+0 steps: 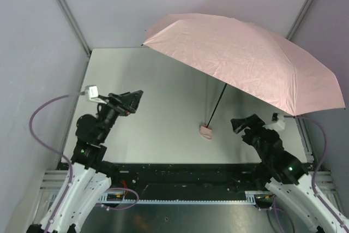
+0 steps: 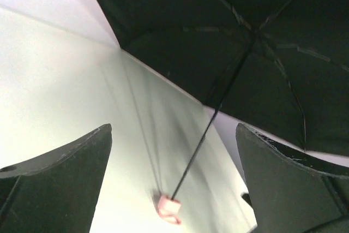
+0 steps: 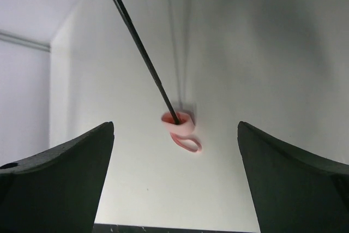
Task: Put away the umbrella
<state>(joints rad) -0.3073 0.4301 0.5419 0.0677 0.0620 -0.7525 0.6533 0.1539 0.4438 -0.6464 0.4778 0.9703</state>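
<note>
My right gripper reaches outward and to its left in the top view next and closes around the umbrella stem's bare upper part (image 1: 222,91), which runs there.
The pale pink umbrella (image 1: 245,61) stands open on the table, tilted, its canopy over the back right. Its thin black shaft (image 1: 218,102) runs down to the small pink handle with strap (image 1: 206,130), which rests on the table. My left gripper (image 1: 131,102) is open and empty, well left of the handle. My right gripper (image 1: 240,125) is open and empty, a little right of the handle. The left wrist view shows the dark underside of the canopy (image 2: 229,42), shaft and handle (image 2: 169,207). The right wrist view shows the shaft (image 3: 139,45) and handle (image 3: 179,123) ahead between the fingers.
The grey table (image 1: 152,96) is walled by pale panels at left, back and right. The canopy's rim reaches the right wall (image 1: 341,102) and overhangs the right arm. A black rail (image 1: 180,175) runs along the near edge.
</note>
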